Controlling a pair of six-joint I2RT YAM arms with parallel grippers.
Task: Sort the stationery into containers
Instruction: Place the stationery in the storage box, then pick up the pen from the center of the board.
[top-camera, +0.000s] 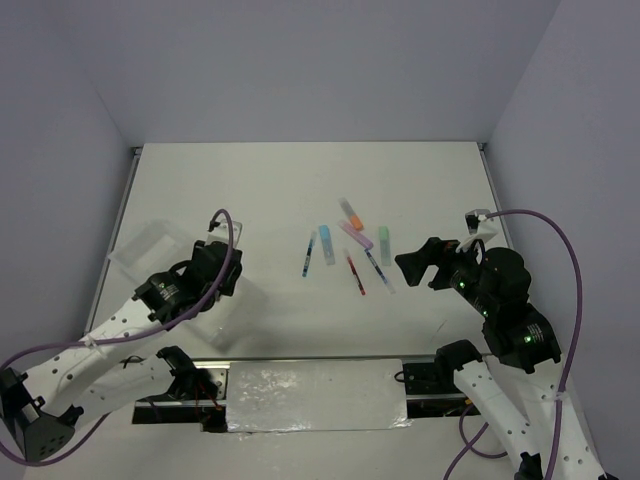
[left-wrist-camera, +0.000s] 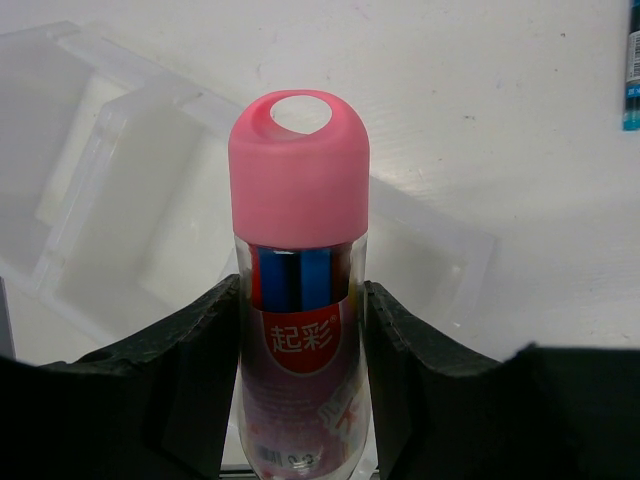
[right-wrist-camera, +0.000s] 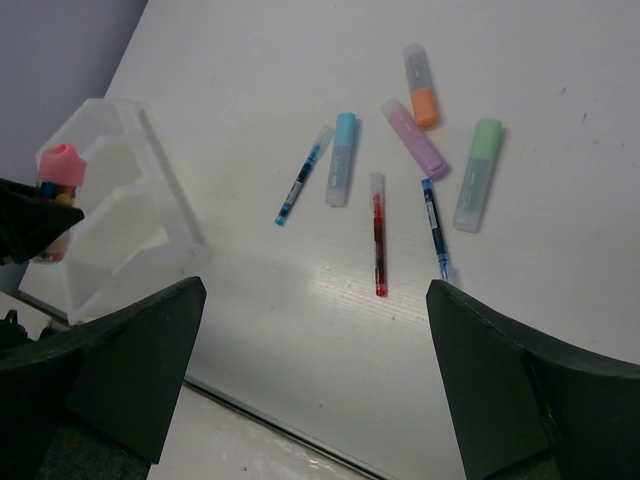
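Next, my right gripper reaches left in the top view for the loose blue highlighter below, fingers coming across and down onto the highlighter's clear body (top-camera: 329, 255) (right-wrist-camera: 339, 178).
My left gripper (left-wrist-camera: 302, 292) is shut on a fat clear tube with a pink cap (left-wrist-camera: 300, 175), with blue and red pens inside it. It holds the tube over the clear divided tray (left-wrist-camera: 92, 130), which lies at the table's left (top-camera: 140, 242). My right gripper (right-wrist-camera: 315, 290) hangs open and empty at the right (top-camera: 420, 262), above loose stationery. That stationery is an orange highlighter (right-wrist-camera: 422, 85), a purple one (right-wrist-camera: 415, 138), a green one (right-wrist-camera: 478, 175), a blue one (right-wrist-camera: 342, 158), a thin blue pen (right-wrist-camera: 302, 178), a red pen (right-wrist-camera: 379, 233) and another blue pen (right-wrist-camera: 434, 228).
The table's near edge with a metal strip (top-camera: 310, 392) runs between the arm bases. Grey walls (top-camera: 60, 150) close in the left, back and right sides. The tray's near corner (right-wrist-camera: 185, 250) shows in the right wrist view too.
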